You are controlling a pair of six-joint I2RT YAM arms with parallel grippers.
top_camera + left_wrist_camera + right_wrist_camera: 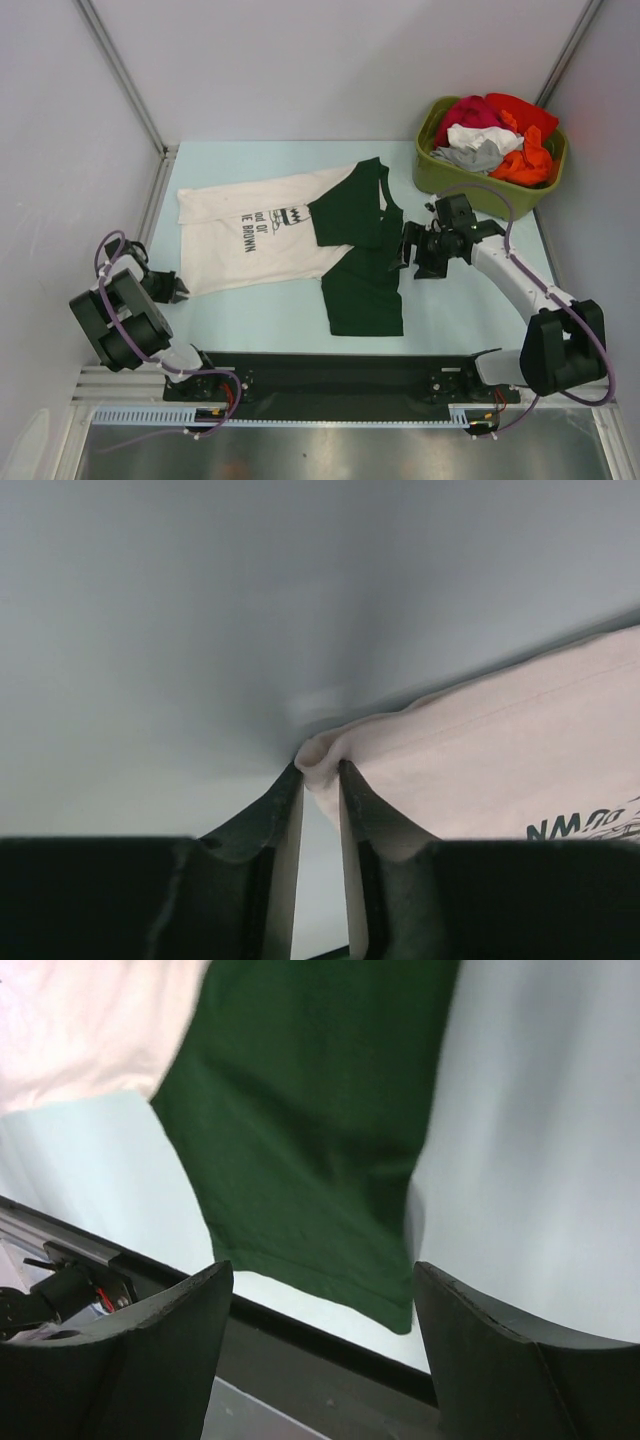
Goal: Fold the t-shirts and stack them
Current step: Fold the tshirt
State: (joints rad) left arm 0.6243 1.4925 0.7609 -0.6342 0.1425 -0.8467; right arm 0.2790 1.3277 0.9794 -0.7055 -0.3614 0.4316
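The green sleeve's outer edge [399, 295] [402, 1188] is uncovered next to bare tabletop, so my right gripper needs to move down and back onto that edge next, open, and close there.
A t-shirt [265, 230] lies flat on the table, cream-white body with black lettering and dark green sleeves [362, 270]. My left gripper [175, 288] is at the shirt's near left corner and is shut on a pinched fold of the cream hem [322, 760]. My right gripper [408, 255] is open and empty, hovering just right of the green sleeve, which shows between its fingers [300, 1130].
An olive-green tub [440, 170] with red, white, grey and orange clothes stands at the back right. A black rail [330, 385] runs along the near table edge. Grey walls close in the left and right sides.
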